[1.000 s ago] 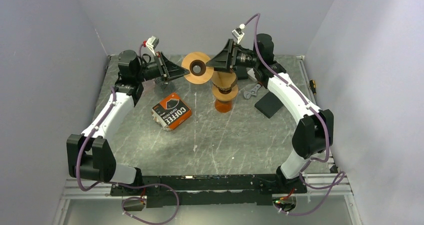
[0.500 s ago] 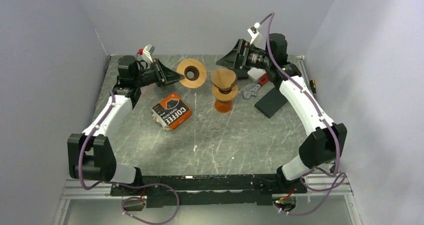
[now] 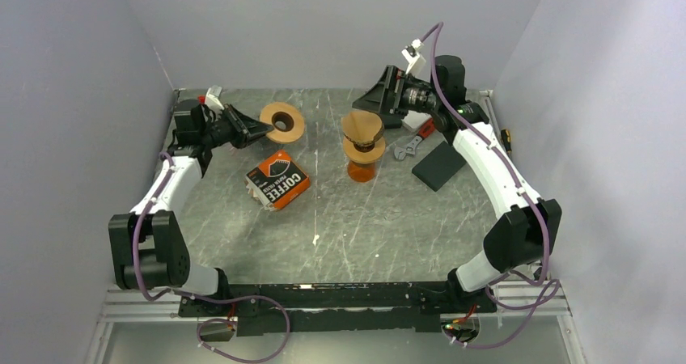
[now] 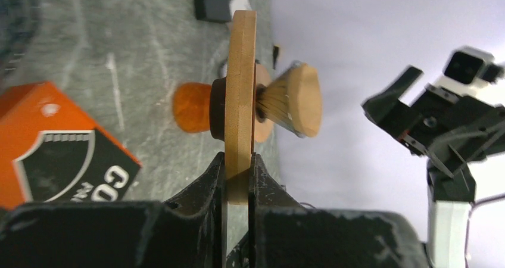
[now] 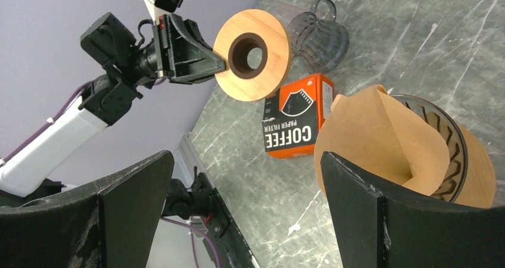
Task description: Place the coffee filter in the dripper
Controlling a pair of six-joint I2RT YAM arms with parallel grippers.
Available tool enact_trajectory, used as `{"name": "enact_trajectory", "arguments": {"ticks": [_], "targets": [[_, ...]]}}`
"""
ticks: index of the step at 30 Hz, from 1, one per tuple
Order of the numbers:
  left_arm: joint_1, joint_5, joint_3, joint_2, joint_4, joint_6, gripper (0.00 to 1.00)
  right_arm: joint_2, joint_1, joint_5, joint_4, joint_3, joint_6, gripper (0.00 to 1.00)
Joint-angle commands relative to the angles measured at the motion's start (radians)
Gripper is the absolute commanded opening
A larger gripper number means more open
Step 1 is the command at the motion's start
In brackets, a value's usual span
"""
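Next, my left gripper moves down toward the left in the top view to release the ring on the clear glass cup point(image 4: 18, 30), because the cup's opening stands uncovered.
A brown paper coffee filter point(image 3: 362, 125) sits as an open cone in the ribbed dripper point(image 3: 363, 147), which stands on an orange base point(image 3: 361, 171) at the table's far middle. In the right wrist view the filter point(image 5: 381, 137) fills the dripper point(image 5: 449, 143). My left gripper point(image 3: 263, 126) is shut on the rim of a wooden ring point(image 3: 282, 122) and holds it in the air, left of the dripper. In the left wrist view the ring point(image 4: 241, 89) shows edge-on between the jaws. My right gripper point(image 3: 366, 99) is open and empty just behind the filter.
An orange and black coffee filter box point(image 3: 277, 179) lies left of the dripper. A clear glass cup point(image 5: 315, 33) rests on the table beyond the ring. A wrench point(image 3: 411, 146) and a black pad point(image 3: 438, 167) lie to the right of the dripper.
My left gripper has pulled the wooden ring away to the left and lower. My right gripper has drawn back from the wooden ring to the right, then held still.
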Motion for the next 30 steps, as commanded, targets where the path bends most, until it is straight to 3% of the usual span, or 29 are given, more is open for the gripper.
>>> {"name": "enact_trajectory", "arguments": {"ticks": [1, 11, 30], "targets": [[0.05, -0.089, 0.042, -0.002, -0.113, 0.058, 0.0, -0.002, -0.021, -0.032, 0.07, -0.003, 0.024, 1.0], [0.102, -0.193, 0.088, 0.079, -0.174, 0.051, 0.0, 0.014, -0.032, -0.078, 0.131, -0.018, 0.073, 1.0], [0.12, -0.132, 0.184, 0.303, -0.107, 0.065, 0.0, 0.01, -0.036, -0.082, 0.11, -0.011, 0.065, 0.99]]}}
